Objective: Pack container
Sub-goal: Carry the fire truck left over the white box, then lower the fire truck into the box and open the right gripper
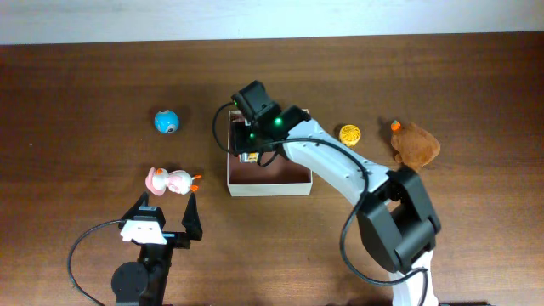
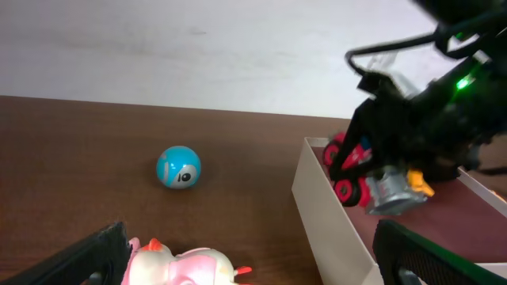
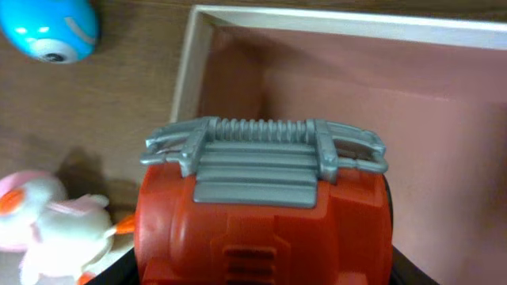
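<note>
The robot's right gripper should next move down into the container and let go of the red toy truck, since the container's pink-brown bottom by the duck side (image 1: pixel 241 165) is below the gripper.
The container (image 1: pixel 270 184) is a square shallow white box with a pink-brown inside, at the table's middle; it also shows in the left wrist view (image 2: pixel 333 222) and the right wrist view (image 3: pixel 444 119). My right gripper (image 1: pixel 248 151) is shut on a red toy truck (image 3: pixel 265 222) with a grey grille and holds it over the container's left part; the truck shows in the left wrist view (image 2: pixel 372 178). My left gripper (image 1: pixel 168 223) is open and empty, just in front of a pink-and-white duck toy (image 1: pixel 170 181) that lies left of the container.
A blue ball (image 1: pixel 167 121) lies at the far left of the container. A yellow-orange ball (image 1: pixel 350 133) and a brown plush toy (image 1: pixel 416 143) lie to the right. The table's far edge meets a white wall.
</note>
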Robot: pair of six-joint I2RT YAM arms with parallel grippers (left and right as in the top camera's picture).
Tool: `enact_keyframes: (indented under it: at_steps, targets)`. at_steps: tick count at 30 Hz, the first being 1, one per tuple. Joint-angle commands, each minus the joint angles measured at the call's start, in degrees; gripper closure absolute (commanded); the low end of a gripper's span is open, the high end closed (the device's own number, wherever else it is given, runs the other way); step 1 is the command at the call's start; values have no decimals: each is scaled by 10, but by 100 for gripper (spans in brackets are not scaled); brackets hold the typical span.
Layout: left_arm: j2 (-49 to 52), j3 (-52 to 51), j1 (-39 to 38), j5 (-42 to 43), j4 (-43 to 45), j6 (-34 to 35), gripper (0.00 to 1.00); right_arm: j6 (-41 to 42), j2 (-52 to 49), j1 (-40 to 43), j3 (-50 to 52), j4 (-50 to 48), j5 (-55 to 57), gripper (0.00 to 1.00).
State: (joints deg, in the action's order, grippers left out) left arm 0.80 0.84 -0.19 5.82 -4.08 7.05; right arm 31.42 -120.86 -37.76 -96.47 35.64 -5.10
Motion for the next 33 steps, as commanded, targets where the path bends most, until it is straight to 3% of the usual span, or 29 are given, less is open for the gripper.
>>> enact_keyframes:
  at_steps: [1, 33]
  targets:
    - [-5, -3, 4, 4, 0, -7, 0, 21, -18, -1, -12, -12, 37, 52]
    - [-5, -3, 4, 4, 0, -7, 0, 37, -35, -2, -12, -22, 66, 52]
